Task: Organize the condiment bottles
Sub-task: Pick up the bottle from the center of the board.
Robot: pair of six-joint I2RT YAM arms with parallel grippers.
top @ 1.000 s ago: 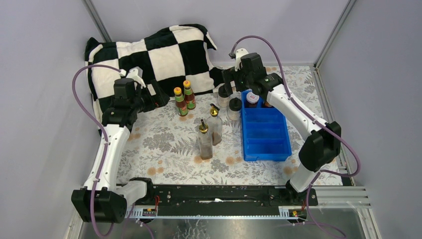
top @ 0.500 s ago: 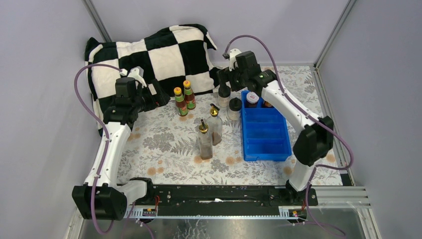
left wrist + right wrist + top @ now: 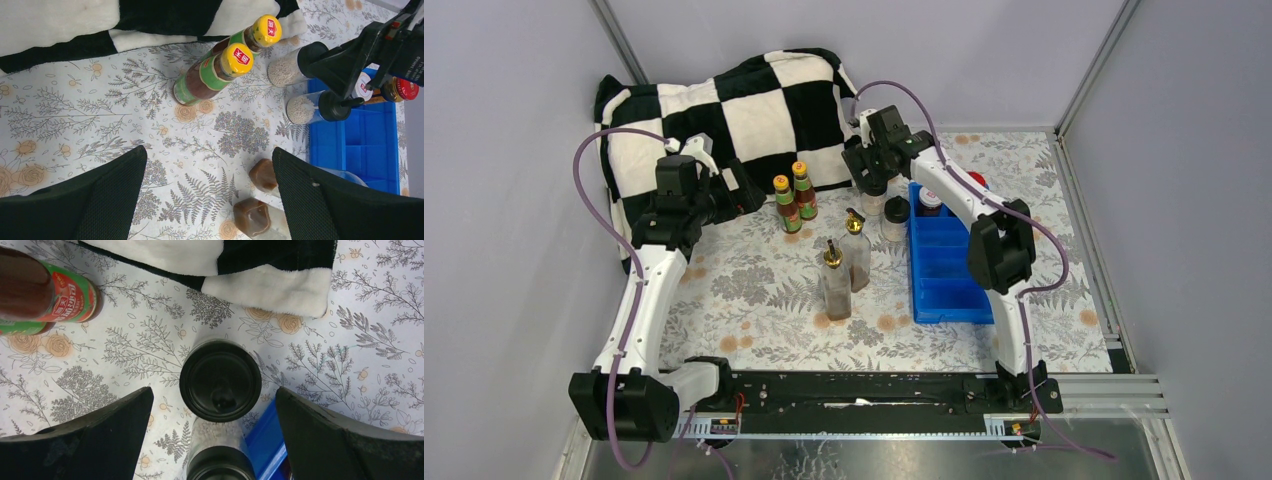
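Observation:
My right gripper should go down next around the far shaker's black cap (image 3: 874, 185) (image 3: 220, 381) and then close its fingers there.
My right gripper (image 3: 869, 178) hangs open over the far black-capped shaker (image 3: 220, 380), one finger on each side of its cap and neither touching it. The second shaker (image 3: 896, 218) stands just in front, beside the blue tray (image 3: 954, 290). A white-lidded jar (image 3: 930, 199) and a red-lidded jar (image 3: 402, 89) sit in the tray's far end. Two orange-capped sauce bottles (image 3: 782, 205) (image 3: 802, 190) stand to the left, with my open, empty left gripper (image 3: 746, 195) just left of them. Two gold-spouted clear bottles (image 3: 835, 280) (image 3: 857, 250) stand mid-table.
A black-and-white checked blanket (image 3: 734, 110) lies along the far left of the table, its corner close behind the far shaker. The tray's near compartments (image 3: 360, 160) hold nothing. Grey walls enclose the table on three sides.
The right arm has swung left from over the tray's far end to above the far shaker. Left arm and all bottles have stayed put.

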